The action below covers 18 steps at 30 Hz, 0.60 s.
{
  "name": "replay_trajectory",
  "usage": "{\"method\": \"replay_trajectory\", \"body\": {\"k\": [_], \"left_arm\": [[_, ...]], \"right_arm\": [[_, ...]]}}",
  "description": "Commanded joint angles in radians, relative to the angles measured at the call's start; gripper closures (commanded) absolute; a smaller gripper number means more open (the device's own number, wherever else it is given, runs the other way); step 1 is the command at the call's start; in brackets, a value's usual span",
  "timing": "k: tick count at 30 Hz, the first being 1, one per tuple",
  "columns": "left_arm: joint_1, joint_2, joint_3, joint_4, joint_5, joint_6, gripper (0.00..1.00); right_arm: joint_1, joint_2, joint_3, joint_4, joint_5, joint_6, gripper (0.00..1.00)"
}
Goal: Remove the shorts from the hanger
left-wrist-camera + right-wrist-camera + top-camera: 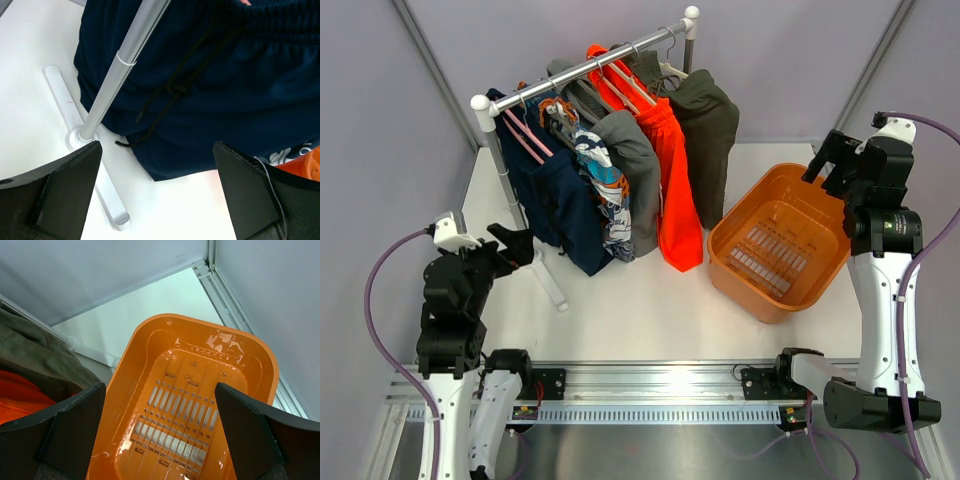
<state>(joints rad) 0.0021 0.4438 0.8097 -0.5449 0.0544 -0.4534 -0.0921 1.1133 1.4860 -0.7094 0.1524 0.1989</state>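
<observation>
My left gripper rises outward onto the pale pink hanger's near arm [534,138] [245,2] next, bare inside the waistband, since that arm lies above and outward of the gripper.
The navy blue shorts [558,205] hang at the left end of the clothes rail [582,68] on a pale pink hanger [525,135]. In the left wrist view the shorts [235,95] fill the upper frame, with a black drawstring hanging down. My left gripper [515,245] is open and empty, just left of the shorts' lower part, near the rack's left post [115,82]. My right gripper [832,158] is open and empty, held above the far right rim of the orange basket [820,285].
Patterned, grey, orange and olive garments [665,170] hang to the right of the shorts on the same rail. The rack's white foot [82,150] lies on the white table under the left gripper. The orange basket [150,340] is empty. Grey walls close in at the back.
</observation>
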Motion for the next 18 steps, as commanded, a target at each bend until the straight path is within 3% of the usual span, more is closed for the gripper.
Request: {"method": "replay_trajectory", "body": {"k": [1,3,5,6,7,12,18], "left_arm": [[0.006,-0.013,0.037,0.016,0.047,-0.039,0.01],[0.004,-0.004,0.065,0.011,0.067,-0.053,0.01],[0.006,0.018,0.091,0.007,0.081,-0.063,0.01],[0.006,0.024,0.118,0.003,0.085,-0.068,0.01],[0.006,0.033,0.134,-0.003,0.085,-0.073,0.01],[0.006,0.101,0.235,-0.039,0.125,-0.125,0.01],[0.004,0.189,0.380,-0.113,0.157,-0.156,0.01]], "right_arm": [[0.002,-0.012,0.033,-0.021,-0.020,-0.048,0.01],[0.000,-0.015,0.042,-0.039,-0.138,-0.193,0.00],[0.006,-0.027,0.057,-0.106,-0.464,-0.356,0.00],[0.027,-0.017,0.077,-0.161,-0.704,-0.532,0.00],[0.038,-0.012,0.095,-0.215,-0.781,-0.593,0.00],[0.055,0.010,0.137,-0.341,-0.991,-0.717,0.01],[0.061,0.032,0.103,-0.211,-1.047,-0.592,0.00]]}}
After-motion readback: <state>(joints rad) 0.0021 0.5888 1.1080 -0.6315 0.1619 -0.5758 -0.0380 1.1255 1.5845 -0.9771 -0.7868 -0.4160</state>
